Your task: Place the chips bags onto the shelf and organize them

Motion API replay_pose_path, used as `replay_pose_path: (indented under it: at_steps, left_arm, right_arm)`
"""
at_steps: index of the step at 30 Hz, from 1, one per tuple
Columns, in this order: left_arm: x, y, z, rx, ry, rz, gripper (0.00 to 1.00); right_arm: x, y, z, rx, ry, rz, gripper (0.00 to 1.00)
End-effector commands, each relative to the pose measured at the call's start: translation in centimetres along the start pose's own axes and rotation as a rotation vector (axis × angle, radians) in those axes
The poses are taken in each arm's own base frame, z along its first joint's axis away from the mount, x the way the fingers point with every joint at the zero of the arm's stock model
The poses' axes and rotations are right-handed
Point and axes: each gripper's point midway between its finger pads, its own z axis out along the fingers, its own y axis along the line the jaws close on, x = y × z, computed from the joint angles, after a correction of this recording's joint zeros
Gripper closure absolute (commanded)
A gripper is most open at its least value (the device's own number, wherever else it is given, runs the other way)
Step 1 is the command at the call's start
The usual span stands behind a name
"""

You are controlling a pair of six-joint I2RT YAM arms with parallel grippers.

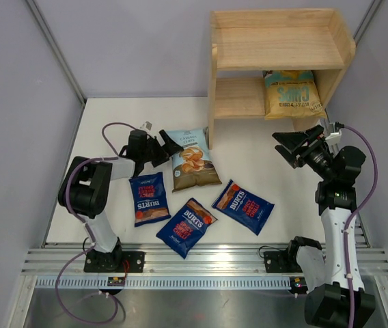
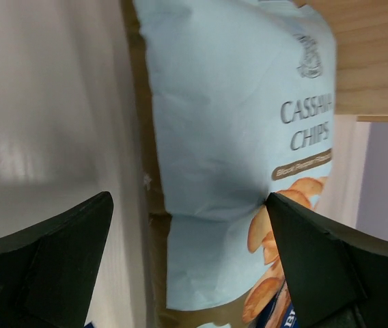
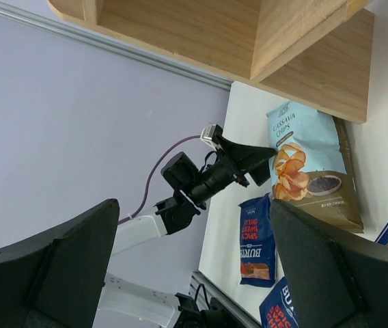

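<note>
Next, my left gripper stays in place and draws its fingers together onto the pale blue bag's edge away from the shelf, as that edge lies between them.
The wooden shelf (image 1: pixel 279 48) stands at the back right. A golden-yellow bag (image 1: pixel 289 93) stands on its lower tier. The pale blue bag (image 1: pixel 190 158) lies flat on the table left of the shelf. Three dark blue BURTS bags (image 1: pixel 148 198) (image 1: pixel 186 226) (image 1: pixel 243 206) lie nearer the front. My left gripper (image 1: pixel 170 154) is open at the pale blue bag's left edge. In the left wrist view the bag (image 2: pixel 235 137) lies between the open jaws (image 2: pixel 187 260). My right gripper (image 1: pixel 279 145) is open and empty, in front of the shelf. Its view (image 3: pixel 190 266) shows the pale blue bag (image 3: pixel 310 164) and a BURTS bag (image 3: pixel 257 239).
Grey walls close in the white table (image 1: pixel 112 130) on the left, back and right. A metal rail (image 1: pixel 201 263) runs along the front edge. The shelf's underside (image 3: pixel 303 41) fills the top of the right wrist view, where the left arm (image 3: pixel 208 178) also shows.
</note>
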Motion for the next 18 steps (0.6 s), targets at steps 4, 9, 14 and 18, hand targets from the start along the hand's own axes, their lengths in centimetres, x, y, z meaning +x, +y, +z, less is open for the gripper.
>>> replay_pose_path:
  at_steps: [4,9,14,18]
  left_arm:
    - [-0.9,-3.9,0.6,0.28,-0.081,-0.001,0.01]
    - [-0.1,-2.8,1.3,0.267,-0.062,-0.036,0.17]
    - [-0.8,-4.0,0.0,0.301,-0.11,-0.024,0.55]
    - [-2.2,-5.5,-2.6,0.318,-0.193,-0.045,0.67]
  right_arm:
    - [1.0,1.5,-0.4,-0.062,0.028,-0.038,0.0]
    - [1.3,1.6,-0.4,-0.064,0.037,-0.034,0.0]
    - [1.4,1.3,-0.5,-0.056,0.03,-0.036,0.01]
    - [2.3,-0.3,-0.3,-0.02,0.046,-0.039,0.01]
